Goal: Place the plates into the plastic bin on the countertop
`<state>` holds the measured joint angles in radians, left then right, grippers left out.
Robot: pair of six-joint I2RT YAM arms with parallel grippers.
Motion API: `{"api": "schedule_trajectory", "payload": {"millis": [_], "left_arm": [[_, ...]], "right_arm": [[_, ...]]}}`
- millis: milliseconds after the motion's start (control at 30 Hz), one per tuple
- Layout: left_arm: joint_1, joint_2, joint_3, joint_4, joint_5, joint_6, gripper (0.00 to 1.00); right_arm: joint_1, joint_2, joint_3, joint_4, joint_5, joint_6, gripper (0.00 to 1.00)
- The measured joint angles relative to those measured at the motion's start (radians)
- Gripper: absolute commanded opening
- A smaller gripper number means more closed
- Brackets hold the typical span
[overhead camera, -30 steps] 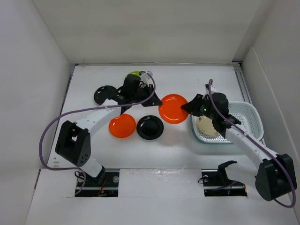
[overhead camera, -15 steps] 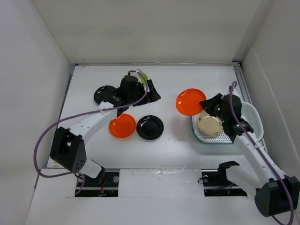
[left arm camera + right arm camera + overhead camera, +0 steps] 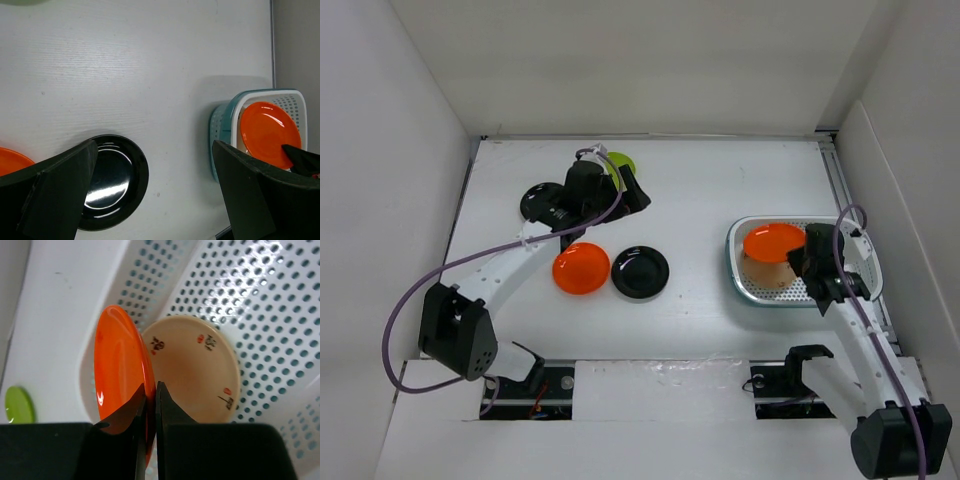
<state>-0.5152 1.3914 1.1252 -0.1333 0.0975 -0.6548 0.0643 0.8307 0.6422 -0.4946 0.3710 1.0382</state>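
The rim of the orange plate is still tilted above the cream plate (image 3: 766, 274), so next my right gripper will move down into the plastic bin (image 3: 865, 262) and release the orange plate onto the cream plate.
The plastic bin (image 3: 865, 262) stands at the right of the countertop (image 3: 700, 190). My right gripper (image 3: 804, 258) is shut on the rim of an orange plate (image 3: 772, 242), which hangs tilted over a cream plate (image 3: 766, 274) lying in the bin. The right wrist view shows the jaws (image 3: 150, 395) pinching that orange plate (image 3: 120, 370) on edge beside the cream plate (image 3: 195, 370). My left gripper (image 3: 628, 192) is open and empty next to a lime green plate (image 3: 621, 162). Another orange plate (image 3: 581, 268) and a glossy black plate (image 3: 640, 271) lie side by side at centre left.
A dark plate (image 3: 542, 200) lies at the back left, partly hidden by the left arm. White walls bound the countertop on three sides. The left wrist view looks down past wide-apart fingers (image 3: 55, 195) at the black plate (image 3: 115, 180) and the bin (image 3: 222, 130).
The right arm took the orange plate from the left gripper and carried it right, over the bin. The left gripper opened and shifted toward the back.
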Motion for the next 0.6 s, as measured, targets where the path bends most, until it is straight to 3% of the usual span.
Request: {"api": "schedule_trajectory", "payload": {"millis": [167,333,433,467,600], "left_arm": [[0.000,0.016,-0.003,0.001,0.000,-0.001,1.00],[0.000,0.031,-0.005,0.001,0.000,-0.002,1.00],[0.000,0.036,-0.005,0.000,0.000,-0.002,1.00],[0.000,0.037,-0.005,0.001,0.000,-0.002,1.00],[0.000,0.040,-0.005,0.002,0.000,-0.001,1.00]], "right_arm": [[-0.006,-0.016,-0.069,-0.028,0.011,0.034,0.00],[-0.018,-0.015,-0.080,-0.029,0.011,0.043,0.11],[-0.018,-0.011,-0.084,-0.023,-0.001,0.052,0.51],[-0.018,-0.011,-0.085,-0.023,-0.004,0.055,0.75],[-0.018,-0.014,-0.088,-0.022,-0.022,0.048,0.94]]}}
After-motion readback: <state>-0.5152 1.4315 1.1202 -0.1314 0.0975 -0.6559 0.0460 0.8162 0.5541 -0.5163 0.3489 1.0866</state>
